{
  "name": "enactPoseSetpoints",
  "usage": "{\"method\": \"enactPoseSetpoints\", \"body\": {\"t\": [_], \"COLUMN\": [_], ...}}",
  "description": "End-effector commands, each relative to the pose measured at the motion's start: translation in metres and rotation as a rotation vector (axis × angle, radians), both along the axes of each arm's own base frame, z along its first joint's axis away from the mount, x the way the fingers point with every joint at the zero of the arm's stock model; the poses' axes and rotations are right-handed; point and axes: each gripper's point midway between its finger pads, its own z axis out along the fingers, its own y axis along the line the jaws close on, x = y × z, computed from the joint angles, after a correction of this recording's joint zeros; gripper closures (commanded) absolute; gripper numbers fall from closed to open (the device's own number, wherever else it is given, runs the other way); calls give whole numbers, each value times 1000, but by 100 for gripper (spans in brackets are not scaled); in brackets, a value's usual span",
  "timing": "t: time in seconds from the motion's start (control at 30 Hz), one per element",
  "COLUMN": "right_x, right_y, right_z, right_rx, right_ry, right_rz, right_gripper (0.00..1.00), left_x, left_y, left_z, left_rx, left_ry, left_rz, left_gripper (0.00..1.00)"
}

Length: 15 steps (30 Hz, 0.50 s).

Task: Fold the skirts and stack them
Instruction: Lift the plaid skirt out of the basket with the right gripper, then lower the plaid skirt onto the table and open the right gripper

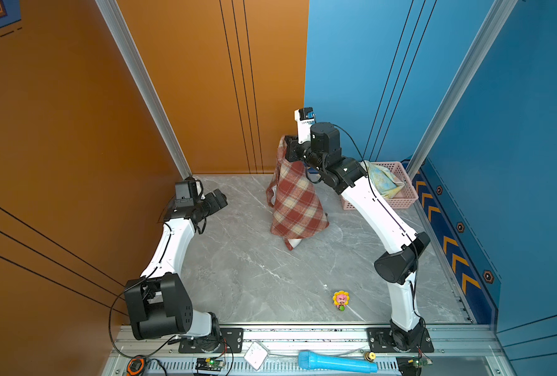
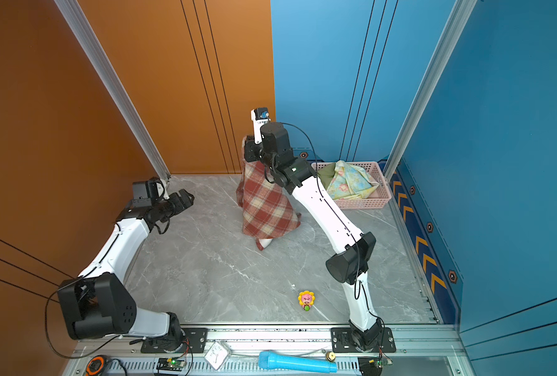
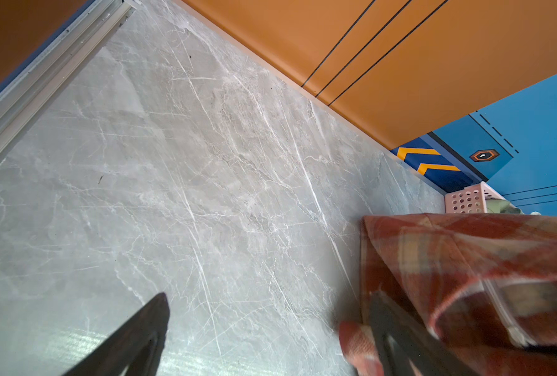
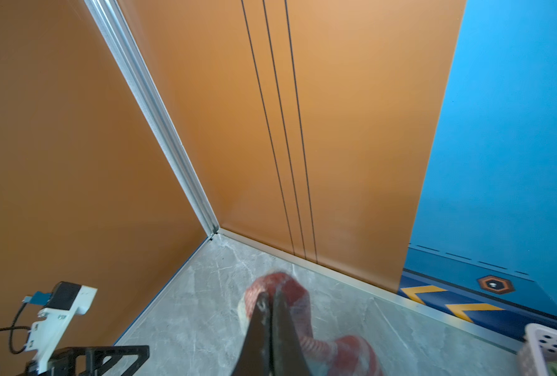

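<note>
The right gripper moves down and toward the basket's side next and releases the skirt's top edge while still well above the table (image 1: 339,228), since the skirt hangs upright.
The red-and-cream plaid skirt (image 1: 298,205) hangs from my right gripper (image 1: 288,146), which is shut on its top edge high above the back of the table. The hem rests on the marble. In the right wrist view the closed right gripper (image 4: 271,294) pinches a bunched fold of the plaid skirt (image 4: 345,351). My left gripper (image 1: 218,197) is open and empty, at the back left, clear of the cloth; in the left wrist view the plaid skirt (image 3: 466,260) shows beyond one finger (image 3: 388,319). The floral skirt (image 2: 348,180) and the olive skirt (image 2: 326,172) lie in the basket.
A pink perforated basket (image 1: 404,195) sits in the back right corner. A small sunflower toy (image 1: 341,300) stands near the table's front edge. A blue microphone (image 1: 335,360) lies on the front rail. Orange and blue walls close in the table.
</note>
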Motion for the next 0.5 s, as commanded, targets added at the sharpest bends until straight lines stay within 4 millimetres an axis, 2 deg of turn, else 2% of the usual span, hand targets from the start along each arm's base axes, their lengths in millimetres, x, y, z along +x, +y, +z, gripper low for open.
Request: {"method": "enactPoseSetpoints", "body": {"t": [0.0,0.17,0.27,0.37,0.43,0.47], "right_x": [-25,-42,-47,-46,-42,-42], "right_y": [8,19,13,-9,-41,-61], "right_z": [69,76,62,18,-28,-62], "right_rx": [192,220,186,101,45,4], "right_ry": [-114,-106,-71,1,69,121], "right_rz": [92,180,185,131,50,3], "right_gripper": [100,100,100,100,100,100], "left_x": [-1,-2,-2,-2,-3,-3], "left_y": [7,13,14,14,13,13], "left_z": [-7,-8,-7,-9,-10,-11], "left_rx": [-3,3,0,0,1,6], "left_ry": [13,15,14,18,22,24], "left_rz": [25,40,44,45,44,42], "left_gripper": [4,4,4,4,4,4]}}
